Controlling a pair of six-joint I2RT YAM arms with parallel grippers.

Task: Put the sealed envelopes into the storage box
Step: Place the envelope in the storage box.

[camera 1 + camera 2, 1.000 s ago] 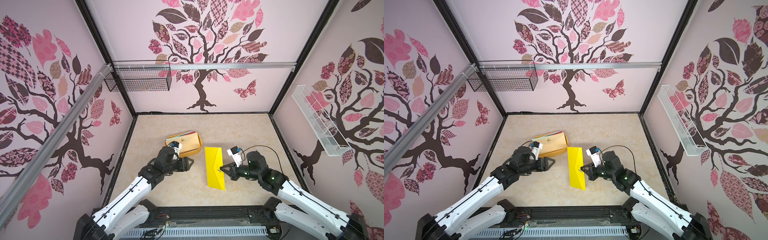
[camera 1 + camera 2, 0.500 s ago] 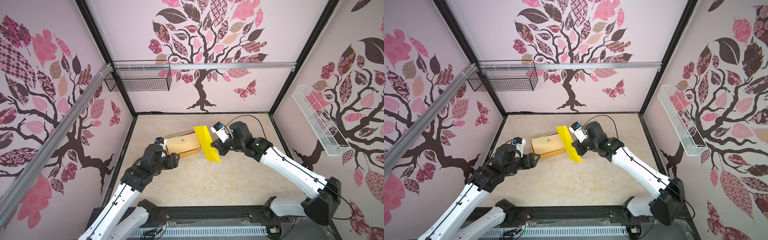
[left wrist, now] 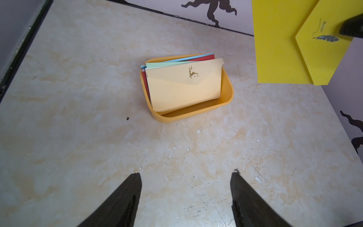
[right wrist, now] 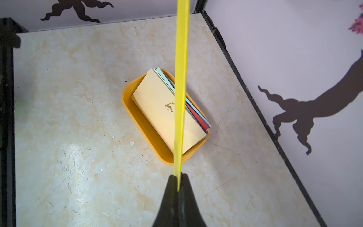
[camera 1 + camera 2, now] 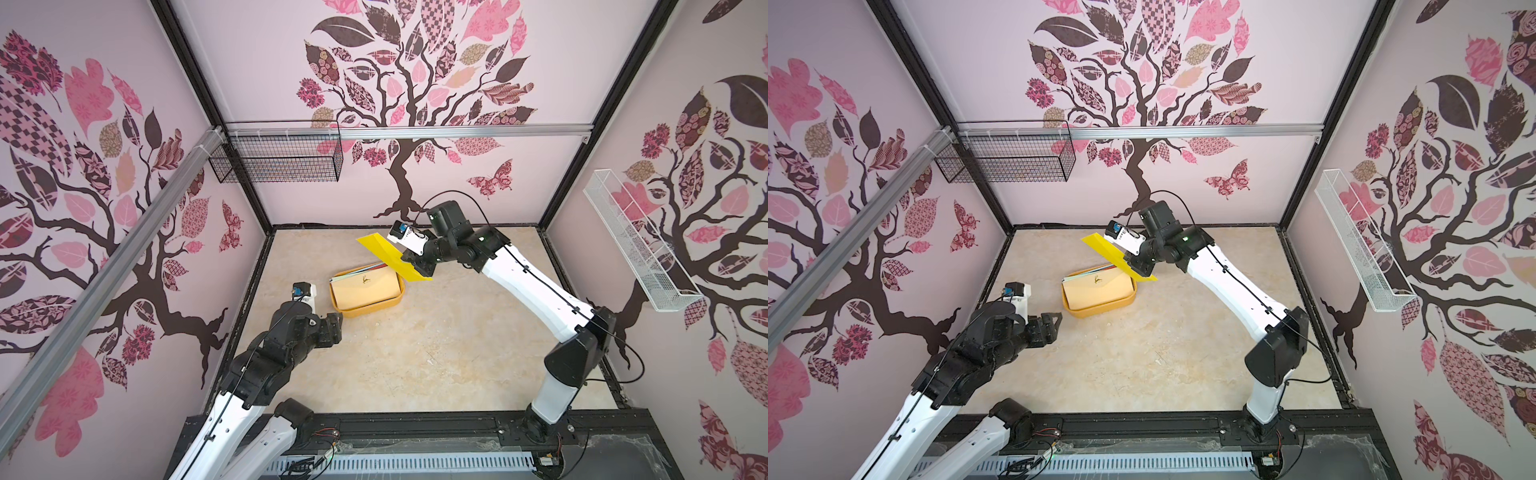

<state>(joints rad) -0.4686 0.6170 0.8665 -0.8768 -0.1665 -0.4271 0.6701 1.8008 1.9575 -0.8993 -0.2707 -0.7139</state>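
Note:
The near gap of the storage box [image 5: 353, 309] lies below the right gripper, so that gripper should turn, move down toward the box and release the yellow envelope in the gap.
The orange-yellow storage box [image 5: 353, 309] [image 5: 1077, 311] [image 3: 228, 92] [image 4: 127, 106] sits on the floor left of centre, holding a stack of sealed envelopes with a cream deer-emblem one [image 5: 365, 286] [image 5: 1096, 289] [image 3: 184, 88] [image 4: 157, 102] on top. My right gripper [image 5: 417, 266] [image 5: 1138, 266] [image 4: 178, 175] is shut on a yellow envelope [image 5: 390, 255] [image 5: 1113, 255] [image 3: 284, 49] [image 4: 181, 78], holding it tilted in the air above the box's far right side. My left gripper [image 5: 334, 326] [image 5: 1054, 322] [image 3: 186, 175] hovers open and empty, in front of and left of the box.
A black wire basket [image 5: 276, 160] [image 5: 1007, 160] hangs on the back wall at the left. A white wire basket [image 5: 640, 249] [image 5: 1362, 245] hangs on the right wall. Black frame rails edge the marbled floor [image 5: 415, 353].
My right arm carried the yellow envelope through the air back and left, over the box. My left arm drew back from the box toward the front left, its jaws opening wider.

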